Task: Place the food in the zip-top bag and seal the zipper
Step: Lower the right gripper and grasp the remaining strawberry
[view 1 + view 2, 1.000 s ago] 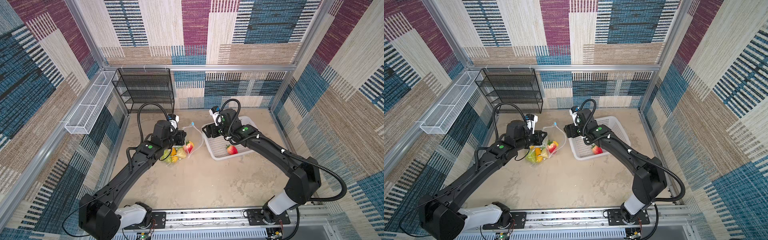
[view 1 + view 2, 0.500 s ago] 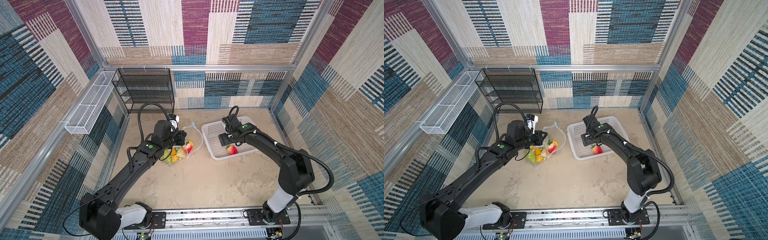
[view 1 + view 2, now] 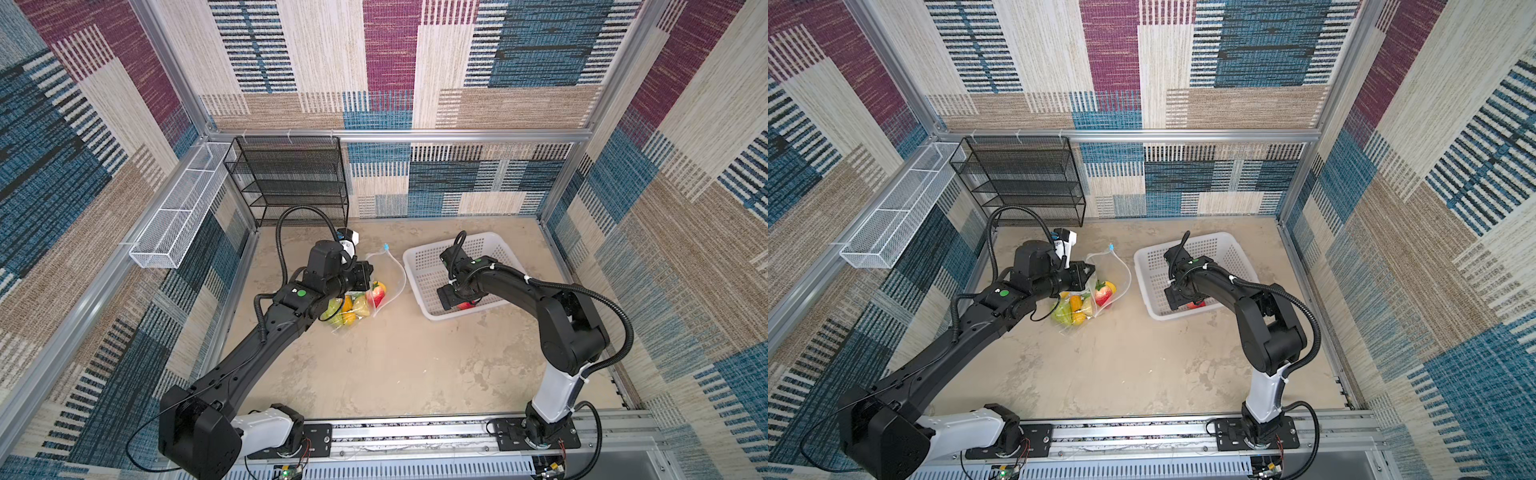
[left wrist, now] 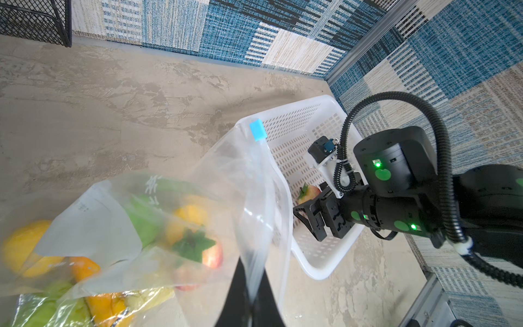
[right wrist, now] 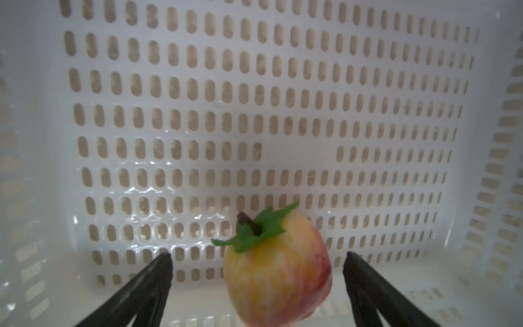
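The body of the strawberry-like fruit [image 5: 279,268] sits alone between my open fingers, so next my right gripper needs to sink further into the white basket and close on it.
The clear zip-top bag [image 3: 384,282] [image 4: 249,181] lies left of centre with its mouth gaping. Several pieces of food [image 3: 353,305] [image 3: 1079,303], green, yellow, orange and red, sit inside it. My left gripper [image 4: 252,300] [image 3: 1090,271] is shut on the bag's mouth edge, along the zipper, whose light-blue slider [image 4: 257,133] [image 3: 387,247] sits at the far end. One more red-and-yellow apple-like fruit [image 5: 277,266] [image 3: 465,305] lies in the white basket [image 3: 432,316] [image 5: 254,85]. My right gripper [image 5: 258,254] [image 3: 451,297] is down inside the basket, open, one finger on each side of that fruit without touching it.
A black wire shelf [image 3: 291,178] stands at the back left. A white wire tray [image 3: 178,224] hangs on the left wall. Patterned walls close in the floor on three sides, and the arms' rail [image 3: 415,432] runs along the front.
My right gripper has left the bag's mouth, swung into the basket, dropped over the fruit and opened wider. The left gripper and the bag have stayed put.
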